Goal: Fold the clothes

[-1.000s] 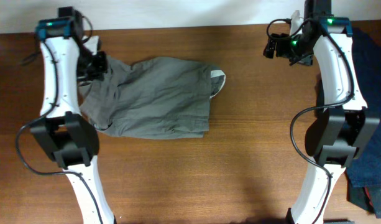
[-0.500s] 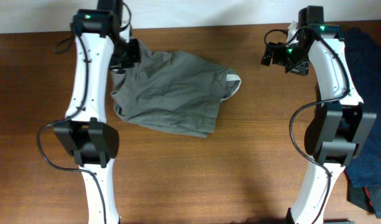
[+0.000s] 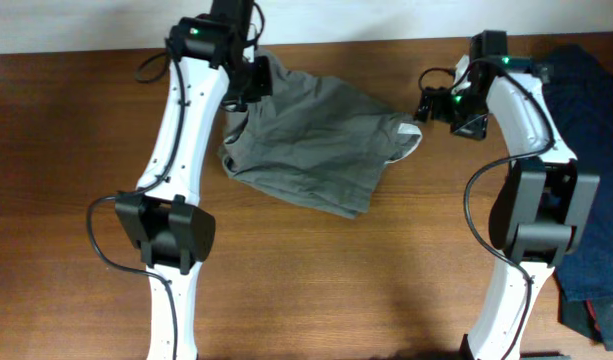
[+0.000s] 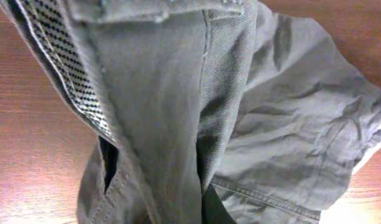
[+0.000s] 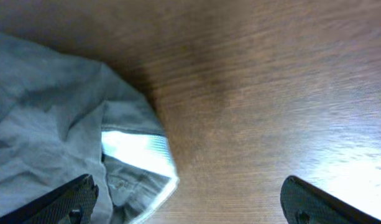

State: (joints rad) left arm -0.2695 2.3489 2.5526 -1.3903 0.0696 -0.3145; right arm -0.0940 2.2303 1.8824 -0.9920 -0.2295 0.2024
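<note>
Next, my left gripper should draw over the bare wood to the left in the overhead view, then outward, and release the edge of the shorts, because the shorts lie rumpled.
The olive-grey shorts lie rumpled across the middle back of the table, with a pale inner patch at their right end. My left gripper is shut on the shorts' upper left corner and holds it up; in the left wrist view the fabric hangs over the fingers and hides them. My right gripper is open, just right of the pale end. In the right wrist view the fingers straddle bare wood beside the pale patch. Dark navy garments lie at the right.
The wooden table runs to a white wall at the back. The navy pile covers the right edge behind my right arm. Both white arms reach in from the front.
My left gripper has dragged the shorts to the right across the back of the table. My right gripper has come down and left towards the shorts' pale end.
</note>
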